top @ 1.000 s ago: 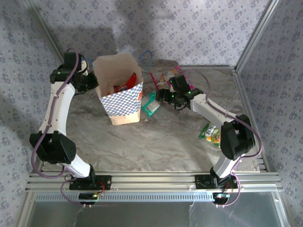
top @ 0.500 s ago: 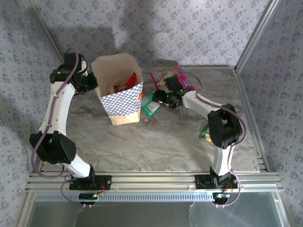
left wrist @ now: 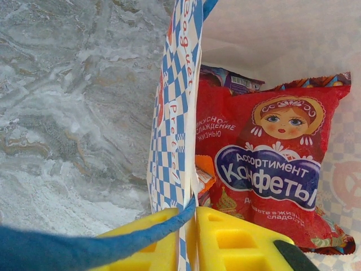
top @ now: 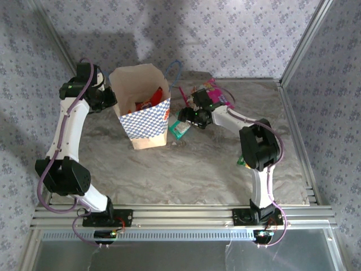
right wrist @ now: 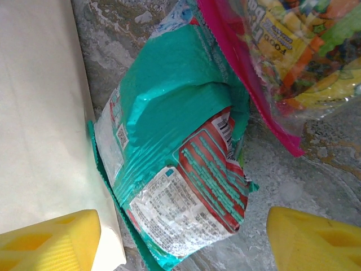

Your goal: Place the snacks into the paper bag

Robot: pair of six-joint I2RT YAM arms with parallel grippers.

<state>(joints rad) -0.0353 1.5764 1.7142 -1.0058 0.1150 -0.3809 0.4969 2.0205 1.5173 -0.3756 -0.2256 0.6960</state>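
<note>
My right gripper's open fingers already stand on both sides of the teal-white packet's red-striped part, so it moves straight down over it and closes next.
The tan, blue-checked paper bag (top: 148, 119) stands upright and open at the back left. My left gripper (top: 111, 100) is shut on its left wall (left wrist: 172, 141), with the blue cord handle (left wrist: 84, 248) lying across one of the yellow fingers. Inside lie a large red packet with a blue label (left wrist: 271, 164), an orange packet (left wrist: 204, 178) and a purple one (left wrist: 231, 79). My right gripper (top: 189, 117) hangs open over a teal-white packet (right wrist: 175, 169) that lies on the table against the bag's right side (right wrist: 39, 124). Its fingers (right wrist: 51, 240) straddle the packet without touching it. A magenta packet (right wrist: 271, 56) lies just beyond.
A green-yellow packet (top: 242, 161) lies at the right, mostly behind the right arm's elbow. The bag's other blue handle (top: 174, 70) hangs over its back right. Patterned walls enclose the marbled table (top: 192, 169).
The right gripper has moved left toward the bag and now hangs over the teal-white packet, with its elbow swung inward. The left arm and the bag have stayed put.
</note>
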